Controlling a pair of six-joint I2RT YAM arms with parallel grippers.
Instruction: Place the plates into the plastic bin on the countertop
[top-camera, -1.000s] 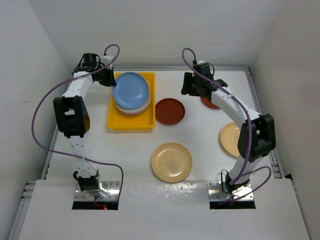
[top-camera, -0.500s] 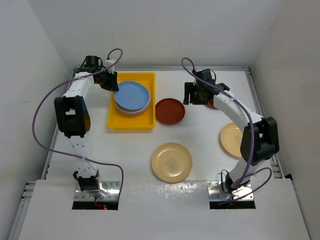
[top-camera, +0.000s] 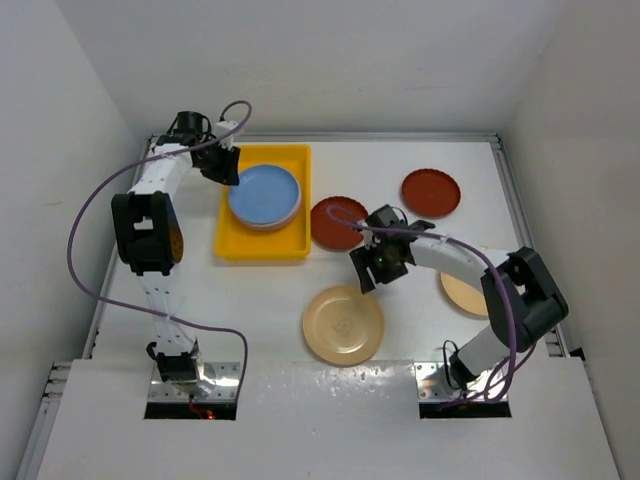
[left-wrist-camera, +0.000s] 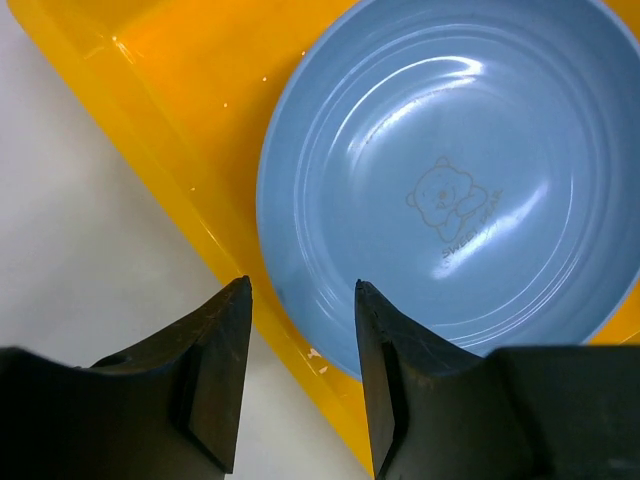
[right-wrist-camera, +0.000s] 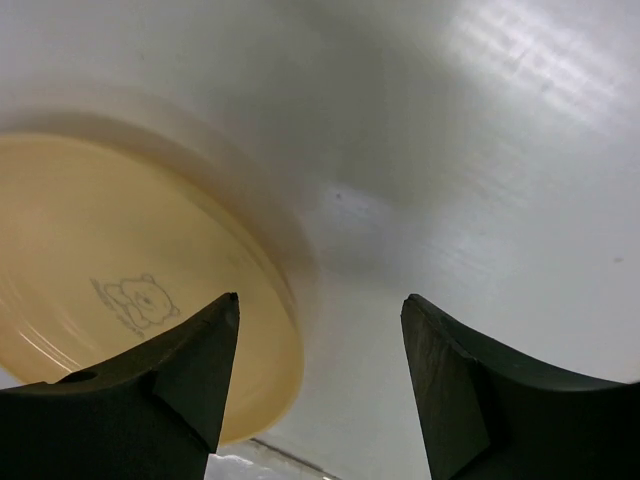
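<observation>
My right gripper lowers next until its open fingers are on both sides of the near tan plate's rim, then closes on that rim.
The yellow plastic bin holds a stack of plates with the blue plate on top and pale pink and lilac edges below it. My left gripper is open and empty at the bin's left wall. In the left wrist view its jaws straddle the blue plate's edge and the bin wall without touching. My right gripper is open and empty, low over the countertop beside the near tan plate, whose rim lies under the left finger.
A dark red plate lies just right of the bin and another at the far right. A second tan plate is partly hidden by the right arm. Metal rails and white walls edge the countertop.
The left gripper lowered the blue plate onto the stack and let it go. The right arm swung from the far dark red plate toward me, down to the near tan plate.
</observation>
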